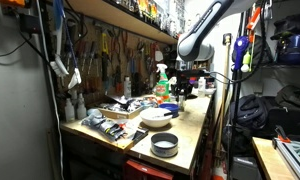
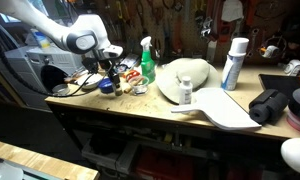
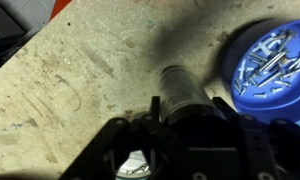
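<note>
The jar goes up off the bench, past the blue dish and down over the grey round tin (image 1: 165,141) next, then my gripper releases it, since the tin stands open.
My gripper (image 3: 186,104) points down over the wooden workbench (image 3: 70,90), its two black fingers tight against the sides of a clear jar with a black lid (image 3: 184,88), which it holds just above the bench. A blue dish of screws (image 3: 275,62) lies close beside it. An open drinking glass (image 3: 138,165) shows under the gripper body. In both exterior views the gripper (image 1: 183,86) (image 2: 109,72) hangs low over the cluttered end of the bench, by the blue dish (image 2: 107,88).
A green spray bottle (image 2: 147,62) (image 1: 161,80) stands near the gripper. A white hat-like object (image 2: 185,80), a white spray can (image 2: 233,62) and a white dustpan (image 2: 225,108) are on the bench. A grey round tin (image 1: 164,145) sits near the front edge. Tools hang on the wall.
</note>
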### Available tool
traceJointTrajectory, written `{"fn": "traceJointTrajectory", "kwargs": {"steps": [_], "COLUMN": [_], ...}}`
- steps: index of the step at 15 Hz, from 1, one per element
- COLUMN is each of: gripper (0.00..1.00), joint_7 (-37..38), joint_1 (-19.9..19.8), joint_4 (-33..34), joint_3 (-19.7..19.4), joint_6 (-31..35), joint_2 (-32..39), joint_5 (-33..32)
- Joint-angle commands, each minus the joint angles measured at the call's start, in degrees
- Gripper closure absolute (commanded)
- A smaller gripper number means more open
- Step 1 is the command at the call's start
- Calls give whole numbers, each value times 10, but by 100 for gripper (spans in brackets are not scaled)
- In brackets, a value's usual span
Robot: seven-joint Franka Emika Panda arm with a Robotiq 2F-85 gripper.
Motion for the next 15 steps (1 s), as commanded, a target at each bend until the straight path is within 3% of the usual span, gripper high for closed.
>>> {"fn": "traceJointTrajectory", "kwargs": {"steps": [1,4,11,15], "gripper": [71,71,71,71], "joint_7": [15,22,-129,-171], "joint_1": [11,10,57,96], "joint_4": [-1,5,-30,-59], "joint_3": [-12,-6,36,66], "joint_6": [-33,-74,-177,-203], "joint_2": [-54,-95,-177,-206], "joint_5": [-50,-96,0,19]}}
